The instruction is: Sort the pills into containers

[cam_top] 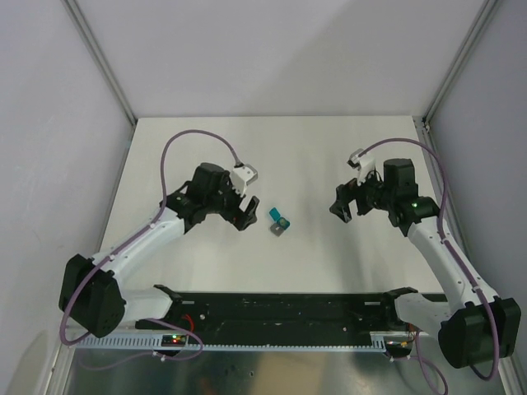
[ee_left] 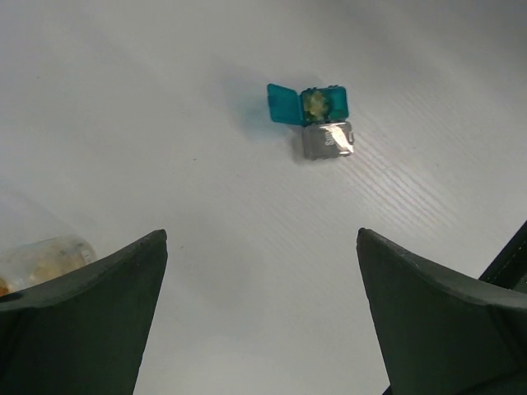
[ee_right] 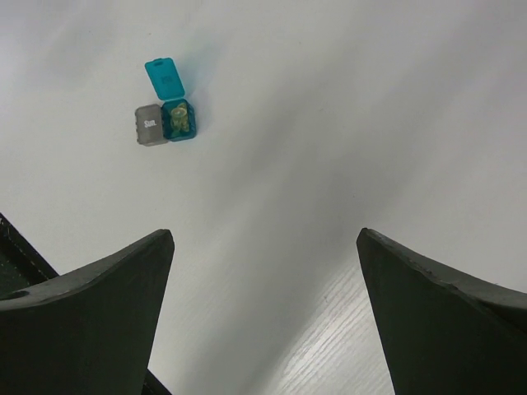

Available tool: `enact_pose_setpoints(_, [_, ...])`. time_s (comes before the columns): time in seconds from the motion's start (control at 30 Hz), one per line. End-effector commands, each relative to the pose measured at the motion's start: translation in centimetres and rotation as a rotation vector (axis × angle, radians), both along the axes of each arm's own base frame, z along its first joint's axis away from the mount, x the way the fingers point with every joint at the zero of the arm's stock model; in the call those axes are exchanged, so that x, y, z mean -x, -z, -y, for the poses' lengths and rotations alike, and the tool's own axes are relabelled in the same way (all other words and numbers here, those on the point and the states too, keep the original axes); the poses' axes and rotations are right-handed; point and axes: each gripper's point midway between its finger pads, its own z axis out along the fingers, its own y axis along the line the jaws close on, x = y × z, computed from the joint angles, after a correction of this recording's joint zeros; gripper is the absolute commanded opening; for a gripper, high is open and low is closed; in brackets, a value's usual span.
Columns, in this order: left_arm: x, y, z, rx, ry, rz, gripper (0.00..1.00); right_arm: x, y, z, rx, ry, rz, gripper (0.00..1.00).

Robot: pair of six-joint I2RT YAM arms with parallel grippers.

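I will lower my left gripper to the right in the top view and close it across the closed grey compartment, because that compartment is clear of the pills in the open teal one.
A small teal-blue box lies on the white table between my two arms. Its teal lid stands open and its closed grey compartment lies beside it. Yellowish pills sit in the open compartment, and the right wrist view shows the same box at its upper left. A translucent vial with pale amber contents lies just behind my left gripper's left finger, partly hidden. My left gripper is open over bare table, short of the box. My right gripper is open too, well off from the box.
The table is white, with grey walls at the back and both sides. A black rail with the arm bases runs along the near edge. My left gripper and right gripper flank the box on either side.
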Motion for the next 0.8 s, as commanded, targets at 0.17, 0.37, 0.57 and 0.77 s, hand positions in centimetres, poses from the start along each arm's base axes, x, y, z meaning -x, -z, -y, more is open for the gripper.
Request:
enact_pose_setpoints(0.17, [0.9,-0.1,5.3,0.149,0.034,0.082,0.98,-0.7,-0.4,0.3,-0.040,0.011,-0.007,0.99])
enact_pose_setpoints(0.37, [0.8,2.6,6.7,0.131,0.004,0.058,0.91,-0.3,0.0,0.2,-0.026,-0.031,-0.007,0.99])
enact_pose_setpoints(0.57, [0.0,5.6,8.2,0.116,-0.039,-0.007,0.84,-0.2,0.1,0.1,-0.027,-0.041,-0.011,0.99])
enact_pose_setpoints(0.77, [0.0,8.2,9.1,0.083,-0.052,-0.026,0.82,-0.1,0.3,-0.1,-0.031,-0.056,-0.022,1.00])
